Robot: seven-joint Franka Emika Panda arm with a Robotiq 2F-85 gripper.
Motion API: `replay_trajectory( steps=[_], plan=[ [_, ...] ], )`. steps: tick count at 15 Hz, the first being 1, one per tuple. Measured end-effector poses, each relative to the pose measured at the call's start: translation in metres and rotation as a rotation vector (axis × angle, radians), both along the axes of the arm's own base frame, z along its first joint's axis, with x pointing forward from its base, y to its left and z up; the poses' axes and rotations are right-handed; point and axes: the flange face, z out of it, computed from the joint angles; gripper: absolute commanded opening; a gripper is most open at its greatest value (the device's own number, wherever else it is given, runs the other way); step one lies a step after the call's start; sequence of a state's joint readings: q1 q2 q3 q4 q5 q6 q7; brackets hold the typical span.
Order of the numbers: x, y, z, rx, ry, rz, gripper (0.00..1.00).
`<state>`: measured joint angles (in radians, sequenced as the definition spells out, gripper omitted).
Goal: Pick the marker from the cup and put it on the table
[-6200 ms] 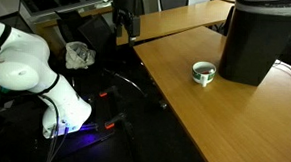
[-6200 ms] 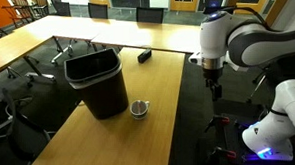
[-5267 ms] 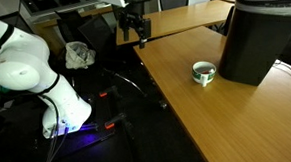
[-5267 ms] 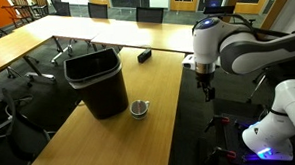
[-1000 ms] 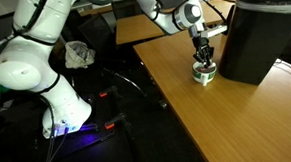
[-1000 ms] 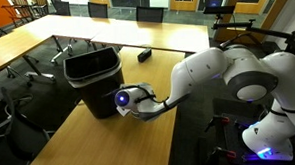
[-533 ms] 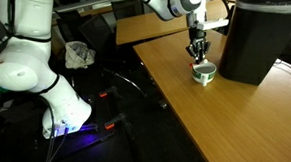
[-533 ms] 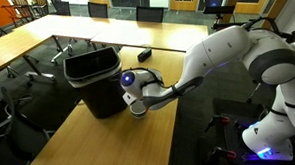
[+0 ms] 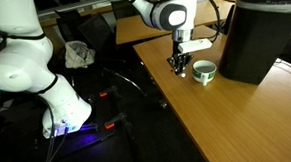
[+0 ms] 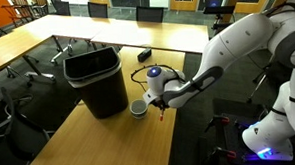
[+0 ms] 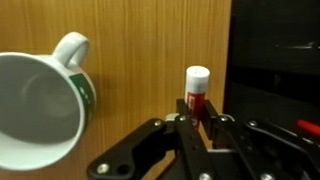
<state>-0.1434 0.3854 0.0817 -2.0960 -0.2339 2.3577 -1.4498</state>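
Note:
My gripper is above the bare part of table between cup (image 9: 203, 71) and the table's dark edge, so next it will lower and release the red marker there, clear of the cup.
The red marker (image 11: 195, 93) with a pale cap stands out from between my fingers in the wrist view. My gripper (image 11: 197, 112) is shut on it, above the light-brown table (image 11: 150, 60) near its dark edge. The pale cup (image 11: 40, 105) with a green band lies to the left of the gripper, apart from it. In both exterior views the gripper (image 9: 176, 63) (image 10: 161, 114) hangs just beside the cup (image 9: 203, 71) (image 10: 139, 109), toward the table's edge; the marker can be seen there, poking out from the fingers.
A tall black bin (image 10: 97, 80) (image 9: 258, 37) stands on the table right behind the cup. A small dark object (image 10: 144, 56) lies farther back on the table. Past the table edge, the floor holds the robot base (image 9: 64, 112) and cables.
The gripper has lifted out of the cup with the marker and moved sideways toward the table's edge. The cup has stayed in place.

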Motion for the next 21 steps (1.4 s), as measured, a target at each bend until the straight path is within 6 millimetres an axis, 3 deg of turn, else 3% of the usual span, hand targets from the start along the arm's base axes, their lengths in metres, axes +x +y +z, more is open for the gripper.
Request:
replay_trajectory(
  steps=[3,6,7,9,12,15,16,21],
  plan=[
    [-0.020,0.012,-0.038,0.021,-0.002,0.031,0.05],
    [-0.022,0.014,-0.062,0.043,-0.033,0.061,0.05],
    [-0.020,0.011,-0.066,0.048,-0.046,0.066,0.43],
    [-0.019,0.005,-0.069,0.050,-0.053,0.067,0.51],
    [-0.016,-0.001,-0.066,0.035,-0.058,0.098,0.75],
    [-0.014,0.001,-0.052,-0.012,-0.049,0.141,0.97],
    [-0.014,0.003,-0.043,-0.036,-0.043,0.149,1.00],
    [-0.017,0.020,0.036,-0.109,-0.020,0.164,1.00]
  ],
)
